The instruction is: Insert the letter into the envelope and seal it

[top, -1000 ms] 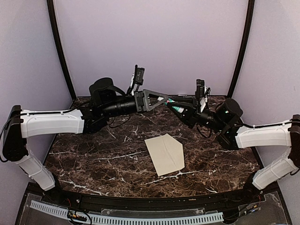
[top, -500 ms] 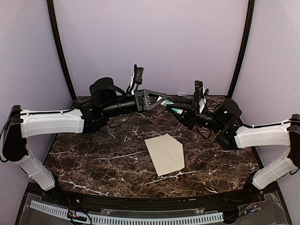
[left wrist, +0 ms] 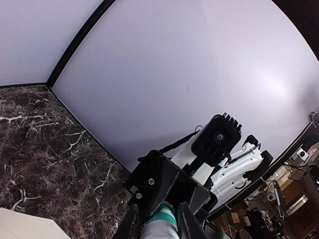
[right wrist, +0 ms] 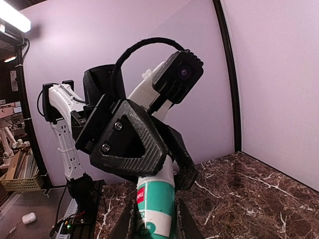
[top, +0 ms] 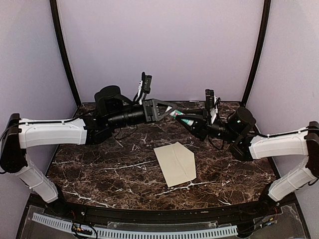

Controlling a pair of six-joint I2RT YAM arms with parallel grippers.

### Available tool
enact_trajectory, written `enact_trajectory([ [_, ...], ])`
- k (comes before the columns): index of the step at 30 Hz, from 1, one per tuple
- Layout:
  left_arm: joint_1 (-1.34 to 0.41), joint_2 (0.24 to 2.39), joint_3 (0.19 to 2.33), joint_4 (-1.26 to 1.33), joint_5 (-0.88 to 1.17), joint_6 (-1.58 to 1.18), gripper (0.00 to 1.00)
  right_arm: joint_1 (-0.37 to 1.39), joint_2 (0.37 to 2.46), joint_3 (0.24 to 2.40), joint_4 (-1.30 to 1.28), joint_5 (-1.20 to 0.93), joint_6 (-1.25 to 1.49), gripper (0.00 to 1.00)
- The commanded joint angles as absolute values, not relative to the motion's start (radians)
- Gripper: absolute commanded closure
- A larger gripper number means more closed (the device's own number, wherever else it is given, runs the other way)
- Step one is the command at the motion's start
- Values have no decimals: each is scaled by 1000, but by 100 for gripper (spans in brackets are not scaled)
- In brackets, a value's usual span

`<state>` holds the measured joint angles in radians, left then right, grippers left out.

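Note:
My left gripper carries the cap away from the glue stick's green body next, then down onto empty marble (top: 136, 164) beside the envelope's flapless side.
The cream envelope (top: 175, 163) lies flat on the dark marble table (top: 99, 164), its pointed flap toward the right; a corner of the envelope (left wrist: 22, 228) shows in the left wrist view. The letter is out of view. High above the table's back, both grippers meet on a green-and-white glue stick (top: 185, 119). My right gripper (top: 190, 122) is shut on the glue stick's green body (right wrist: 155, 199). My left gripper (top: 172, 111) is shut on its white cap end (left wrist: 160, 225), the fingers (right wrist: 133, 142) pressed to both sides.
Lilac walls with black corner posts (top: 64, 55) enclose the table on three sides. The two arms span the back half at mid height. A perforated white strip (top: 134, 231) runs along the near edge.
My left gripper's jaws have stayed shut on the glue stick's cap end. Both grippers have drifted slightly left with the stick. The envelope has not moved.

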<state>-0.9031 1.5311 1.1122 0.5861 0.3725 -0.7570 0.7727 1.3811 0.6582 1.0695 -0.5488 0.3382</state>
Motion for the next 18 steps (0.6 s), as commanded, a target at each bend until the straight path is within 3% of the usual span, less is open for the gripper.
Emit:
enact_trajectory([
  [1,-863,1436,1065,589,277,-777,97,761,1343,587,1117,-534,328,100],
  [9,-804,1374,972,570,264,-826,95,757,1317,483,1140,-515,351,100],
  [13,-796,1320,964,317,138,-719,91,755,1257,466,1023,-456,339,100],
  [18,-796,1295,916,-78,-179,-653,90,756,1193,519,697,-322,320,100],
])
